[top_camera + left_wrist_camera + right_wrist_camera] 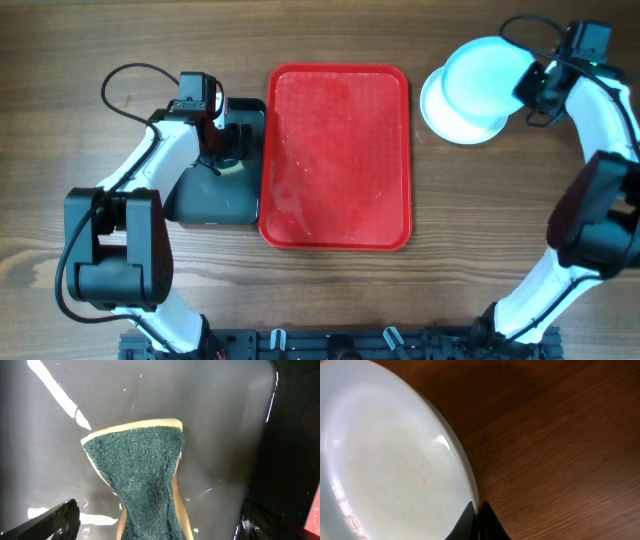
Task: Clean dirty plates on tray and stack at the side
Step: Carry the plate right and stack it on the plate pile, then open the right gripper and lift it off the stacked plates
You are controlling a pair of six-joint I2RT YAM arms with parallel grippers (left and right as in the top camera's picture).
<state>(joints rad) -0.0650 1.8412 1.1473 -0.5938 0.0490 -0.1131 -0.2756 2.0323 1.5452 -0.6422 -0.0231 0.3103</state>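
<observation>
The pale light-blue plate's rim lowers leftward in the overhead view next and leaves my right gripper, since the white plate (448, 122) lies below on that side.
The red tray (340, 155) lies mid-table with no plates on it, its surface wet. My right gripper (530, 85) is shut on the rim of a pale light-blue plate (485, 75) and holds it tilted over a white plate (448, 122) on the table at the far right. In the right wrist view the fingers (480, 510) pinch the plate's (390, 460) edge. I cannot tell if a third plate lies underneath. My left gripper (225, 140) hangs over the black tray (200, 205). Its fingers (160, 525) are open on either side of a green-and-yellow sponge (145, 470).
The black tray adjoins the red tray's left edge, and its floor (215, 420) is wet and shiny. Bare wooden table (470, 260) surrounds the trays. The right arm's cable (530, 25) loops near the held plate.
</observation>
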